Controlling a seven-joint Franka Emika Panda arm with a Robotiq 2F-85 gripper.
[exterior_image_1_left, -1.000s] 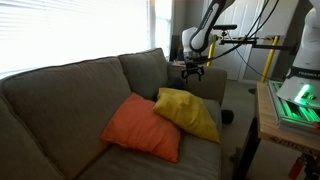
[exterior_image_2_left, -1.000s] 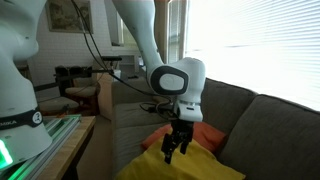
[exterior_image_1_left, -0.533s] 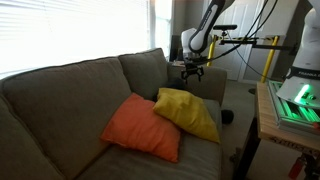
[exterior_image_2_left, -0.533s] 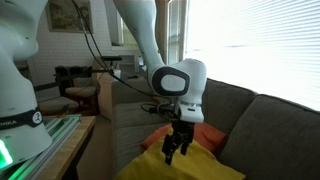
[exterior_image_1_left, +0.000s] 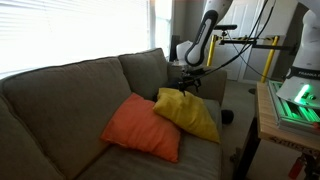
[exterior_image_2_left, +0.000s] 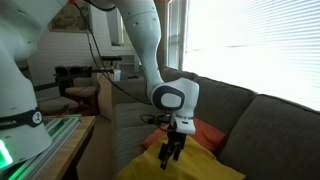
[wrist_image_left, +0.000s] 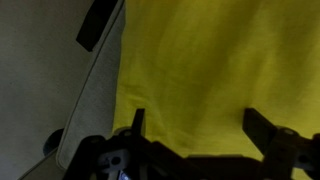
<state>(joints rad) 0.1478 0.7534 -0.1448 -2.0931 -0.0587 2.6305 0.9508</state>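
Observation:
My gripper lowers onto the pillow's cloth and closes there next, because the yellow pillow's broad face (exterior_image_1_left: 184, 95) (wrist_image_left: 203, 130) lies just beneath my open, empty fingers.
A yellow pillow (exterior_image_1_left: 188, 112) lies on the grey couch (exterior_image_1_left: 70, 95), partly overlapping an orange pillow (exterior_image_1_left: 142, 127) beside it. My gripper (exterior_image_1_left: 193, 82) hangs just above the yellow pillow's far corner, close to the couch's armrest. In an exterior view the gripper (exterior_image_2_left: 170, 152) points down at the yellow pillow (exterior_image_2_left: 190, 166), fingers spread. The wrist view is filled by the yellow pillow (wrist_image_left: 200, 60), and my gripper (wrist_image_left: 197, 125) stands open over it with nothing between the fingers.
The couch's armrest (exterior_image_1_left: 210, 85) is right by the gripper. A table with a green-lit device (exterior_image_1_left: 295, 100) stands off the couch's end. A dark object (wrist_image_left: 98, 24) lies on the grey couch seat (wrist_image_left: 40, 80) next to the pillow.
The arm has lowered, bringing the gripper down closer to the yellow pillow. The jaws have stayed open and the pillows have not moved.

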